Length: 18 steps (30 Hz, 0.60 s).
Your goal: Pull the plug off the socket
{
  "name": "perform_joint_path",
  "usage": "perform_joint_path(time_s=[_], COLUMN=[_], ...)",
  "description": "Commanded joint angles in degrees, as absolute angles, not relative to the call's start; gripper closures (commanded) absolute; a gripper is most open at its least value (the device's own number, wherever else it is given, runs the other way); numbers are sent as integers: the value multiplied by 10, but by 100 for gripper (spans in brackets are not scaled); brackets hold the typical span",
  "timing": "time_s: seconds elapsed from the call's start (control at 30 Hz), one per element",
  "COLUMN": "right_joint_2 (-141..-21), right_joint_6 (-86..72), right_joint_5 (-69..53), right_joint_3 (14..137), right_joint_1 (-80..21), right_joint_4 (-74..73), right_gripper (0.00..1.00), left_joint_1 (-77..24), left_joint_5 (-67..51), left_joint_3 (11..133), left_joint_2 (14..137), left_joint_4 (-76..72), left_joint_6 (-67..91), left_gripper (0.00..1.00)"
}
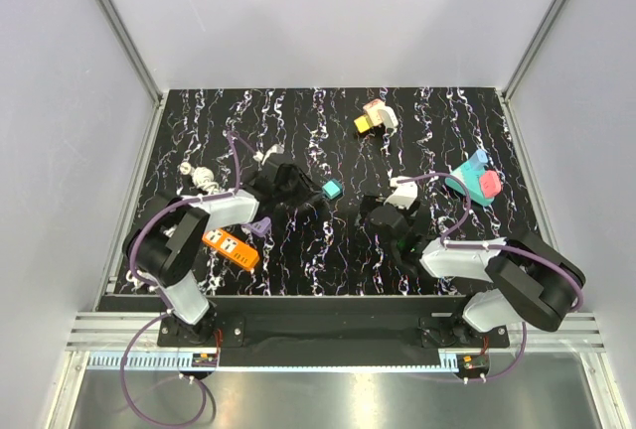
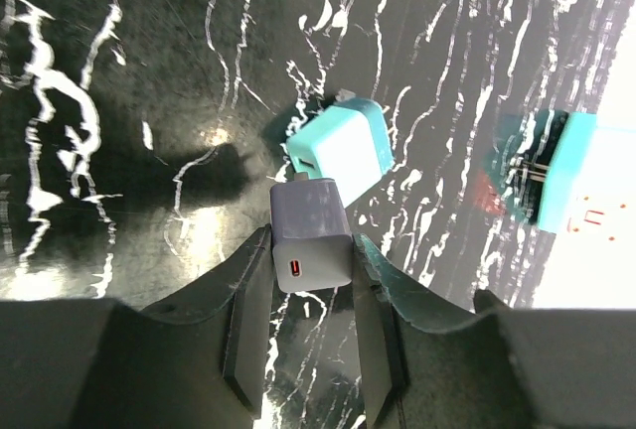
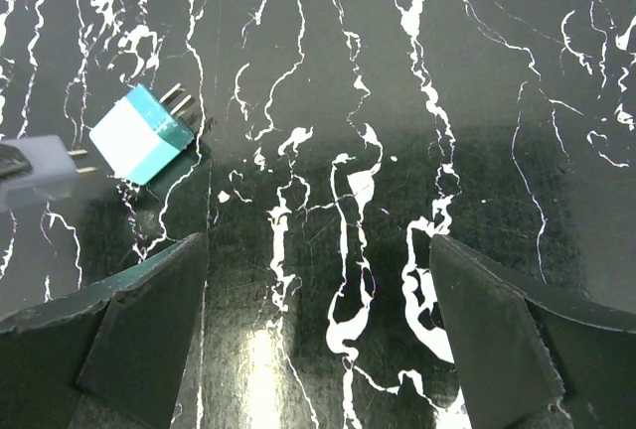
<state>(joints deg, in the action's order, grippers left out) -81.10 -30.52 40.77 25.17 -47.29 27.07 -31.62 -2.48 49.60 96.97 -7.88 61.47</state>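
Observation:
The lavender plug's pins show free, so my left gripper should next stay low over bare tabletop beside the teal plug and open its fingers to release the lavender plug (image 2: pixel 310 233).
My left gripper (image 2: pixel 312 250) is shut on a lavender charger plug (image 2: pixel 310 233), held just above the table with its red-lined port facing the camera. In the top view this gripper (image 1: pixel 294 187) sits left of a small teal plug (image 1: pixel 332 190), which lies loose on the table just beyond the held plug (image 2: pixel 338 148). An orange power strip (image 1: pixel 231 248) lies beside the left arm. My right gripper (image 3: pixel 318 245) is open and empty over bare table. Its view shows the teal plug (image 3: pixel 142 135) with its prongs, and the lavender plug (image 3: pixel 35 171) at the left edge.
A teal and pink socket block (image 1: pixel 477 181) lies at the right and shows in the left wrist view (image 2: pixel 586 186). A yellow and pink adapter (image 1: pixel 376 116) is at the back. Small white pieces (image 1: pixel 199 176) lie at the left. The black marbled table (image 1: pixel 328 260) is walled on three sides.

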Motion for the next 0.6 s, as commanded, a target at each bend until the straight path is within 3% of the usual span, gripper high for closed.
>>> perform_joint_path(time_s=[0.0, 0.33, 0.47, 0.5, 0.57], right_joint_2=[-801, -815, -826, -829, -831], right_joint_6=[-311, -308, -306, -306, -305], right_joint_5=[406, 391, 381, 381, 380], right_joint_3=[250, 253, 258, 258, 260], right_joint_1=[-466, -465, -465, -465, -465], right_joint_4=[314, 323, 326, 326, 326], right_gripper=[2, 2, 2, 2, 2], left_joint_1=[-317, -318, -318, -317, -317], left_joint_5=[-45, -29, -31, -30, -24], left_joint_3=[483, 449, 448, 448, 453], left_joint_2=[980, 976, 977, 976, 975], left_joint_4=[-170, -154, -146, -142, -122], left_joint_6=[642, 661, 663, 661, 658], left_gripper=[100, 96, 80, 68, 55])
